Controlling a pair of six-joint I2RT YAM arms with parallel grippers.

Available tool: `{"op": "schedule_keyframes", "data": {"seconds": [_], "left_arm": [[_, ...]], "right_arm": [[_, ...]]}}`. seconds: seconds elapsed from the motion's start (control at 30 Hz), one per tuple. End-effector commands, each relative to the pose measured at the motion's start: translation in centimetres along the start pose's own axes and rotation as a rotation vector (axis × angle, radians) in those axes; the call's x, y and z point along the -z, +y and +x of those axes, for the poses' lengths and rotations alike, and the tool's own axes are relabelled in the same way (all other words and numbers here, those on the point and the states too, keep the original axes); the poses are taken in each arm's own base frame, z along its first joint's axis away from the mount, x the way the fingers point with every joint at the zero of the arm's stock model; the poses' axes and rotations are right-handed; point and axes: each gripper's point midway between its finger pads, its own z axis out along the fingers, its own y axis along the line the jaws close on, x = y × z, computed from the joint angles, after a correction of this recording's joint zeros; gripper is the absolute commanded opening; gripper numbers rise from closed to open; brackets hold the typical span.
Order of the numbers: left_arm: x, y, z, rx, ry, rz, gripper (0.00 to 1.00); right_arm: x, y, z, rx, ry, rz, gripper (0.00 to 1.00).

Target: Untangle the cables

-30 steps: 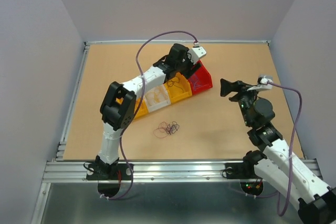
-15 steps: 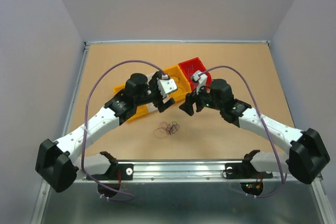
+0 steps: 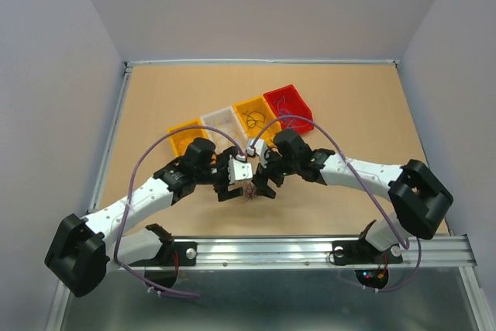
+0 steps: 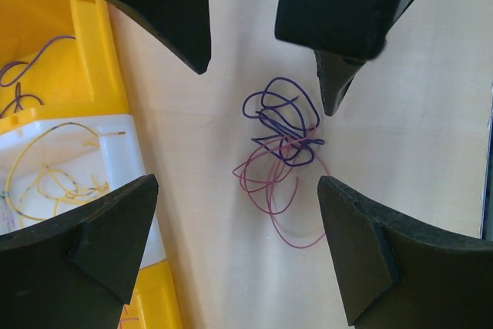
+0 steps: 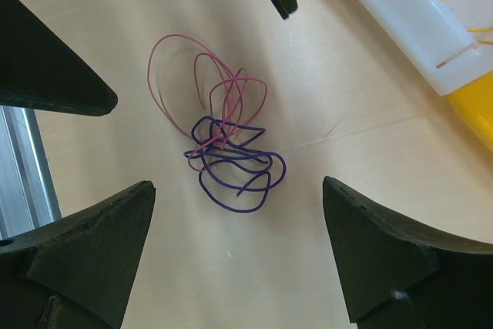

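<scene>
My right gripper is going to move down toward the table and close on the blue-purple cable's near loops, because they lie clear of the pink wire there.
The cables are a small tangle of thin purple and pink wire lying on the table. From above only a bit of the cables shows between the two grippers. My left gripper hangs just left of the tangle and my right gripper just right of it, facing each other. In the left wrist view, my left gripper is open, the tangle just ahead of its fingertips. My right gripper is open too, with the cables ahead of it. Neither holds anything.
A row of bins stands behind the grippers: yellow, white, orange and red, each with loose wires in it. The yellow bin and white bin lie close on the left gripper's left. The table's front rail is near.
Both arms have swung in and down to the tangle, the left from the bins and the right from the right side. Both grippers now stand wide over it.
</scene>
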Motion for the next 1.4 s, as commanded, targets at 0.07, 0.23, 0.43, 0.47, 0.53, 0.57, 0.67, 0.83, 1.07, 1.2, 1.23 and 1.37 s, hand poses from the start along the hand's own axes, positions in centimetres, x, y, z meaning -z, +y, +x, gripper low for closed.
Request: {"op": "schedule_keyframes", "data": {"seconds": [0.07,0.23,0.43,0.47,0.53,0.57,0.67,0.83,1.07,1.2,1.23,1.37], "left_arm": [[-0.5,-0.3,0.8,-0.026,0.026,0.032,0.96],[-0.9,0.4,1.8,-0.001,0.058,0.003,0.95],[-0.6,1.2,2.1,0.024,0.047,-0.005,0.95],[-0.6,1.2,2.2,0.023,0.046,-0.002,0.95],[-0.7,1.2,2.2,0.024,0.043,0.003,0.95],[-0.7,1.2,2.3,0.022,0.045,0.006,0.94],[-0.8,1.1,2.3,-0.010,0.037,0.017,0.94],[-0.7,1.2,1.7,-0.037,-0.007,0.006,0.94],[0.9,2.0,-0.9,-0.068,-0.131,-0.074,0.96],[2.3,1.7,-2.9,-0.129,-0.239,-0.124,0.99],[2.6,1.7,-3.1,-0.135,-0.254,-0.133,0.99],[3.5,1.4,-4.6,-0.148,-0.318,-0.148,0.99]], "right_arm": [[-1.9,0.0,-0.7,0.069,0.026,-0.026,0.92],[-3.2,-0.4,0.6,0.043,0.072,-0.026,0.87],[-3.7,-0.9,0.9,0.031,0.089,-0.005,0.42],[-3.4,-0.7,0.9,0.035,0.083,-0.004,0.35],[-2.6,-0.2,0.2,0.050,0.045,-0.019,0.24],[-1.6,0.2,-1.0,0.066,0.000,-0.013,0.21],[-0.3,1.1,-1.8,0.090,-0.070,-0.026,0.10],[1.5,1.9,-3.2,0.113,-0.160,-0.018,0.01],[3.9,1.2,-6.5,0.059,-0.283,0.082,0.00],[7.3,0.1,-10.2,-0.018,-0.427,0.209,0.01],[8.1,0.0,-10.9,-0.032,-0.458,0.225,0.00],[10.9,0.6,-13.3,-0.068,-0.567,0.244,0.01]]}}
